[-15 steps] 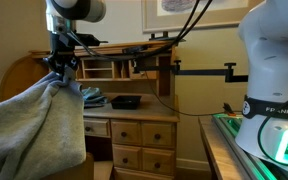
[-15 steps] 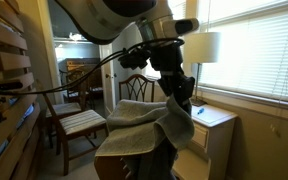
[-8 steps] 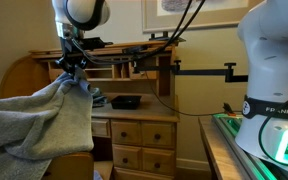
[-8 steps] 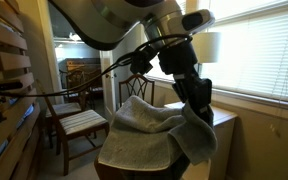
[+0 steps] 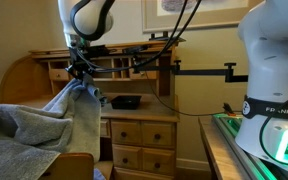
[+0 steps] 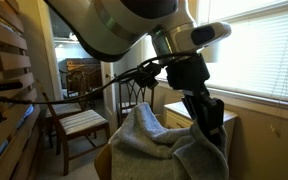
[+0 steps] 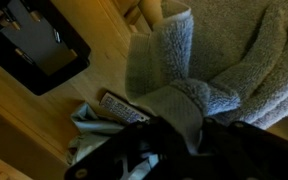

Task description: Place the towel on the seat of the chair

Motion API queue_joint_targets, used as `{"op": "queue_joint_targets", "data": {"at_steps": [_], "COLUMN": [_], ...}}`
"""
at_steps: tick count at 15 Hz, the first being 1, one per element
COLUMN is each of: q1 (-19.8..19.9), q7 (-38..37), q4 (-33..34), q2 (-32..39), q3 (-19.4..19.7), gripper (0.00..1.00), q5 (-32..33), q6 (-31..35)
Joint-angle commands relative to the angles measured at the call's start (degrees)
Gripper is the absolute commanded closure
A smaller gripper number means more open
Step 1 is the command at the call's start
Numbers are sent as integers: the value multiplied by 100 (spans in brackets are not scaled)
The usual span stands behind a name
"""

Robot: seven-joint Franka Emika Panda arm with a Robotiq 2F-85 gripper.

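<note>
The gripper carries the towel (image 5: pixel 44 125) past the chair back toward the desk next, outward and down, and releases. It still drapes over that back below the gripper.
The grey towel (image 5: pixel 44 125) hangs from my gripper (image 5: pixel 82 80) and drapes down over a wooden chair back at the lower left. It also shows in the other exterior view (image 6: pixel 154 140), bunched under my gripper (image 6: pixel 212 125). In the wrist view the jaws are shut on a fold of the towel (image 7: pixel 184 100), with my gripper (image 7: pixel 184 130) dark at the bottom. A wooden chair with a striped seat (image 6: pixel 81 122) stands further back in the room.
A wooden desk with drawers (image 5: pixel 144 130) and a shelf of pigeonholes stands behind. A black tray (image 5: pixel 125 101) lies on the desk; it also shows in the wrist view (image 7: pixel 34 45). A lamp (image 6: pixel 206 45) stands by the window. The robot base (image 5: pixel 274 90) is at the right.
My gripper has moved sideways along the desk with the towel in it, dragging the towel's top edge along. In the other exterior view it has swung toward the window side and lower.
</note>
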State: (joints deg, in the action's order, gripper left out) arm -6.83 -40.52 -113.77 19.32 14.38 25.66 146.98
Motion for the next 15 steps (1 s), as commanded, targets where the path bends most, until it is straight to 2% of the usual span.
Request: {"op": "queue_joint_targets", "data": {"at_steps": [1,8,15], "q1": [-4,-9,14], "q7": [-265,-512,-317], "q4": [113,302,426], "q2": [187,570,777], "q3": [86,315,218], "gripper": [95,95,95], "q5": [202,125,-61], "q6": [102,-96,64]}}
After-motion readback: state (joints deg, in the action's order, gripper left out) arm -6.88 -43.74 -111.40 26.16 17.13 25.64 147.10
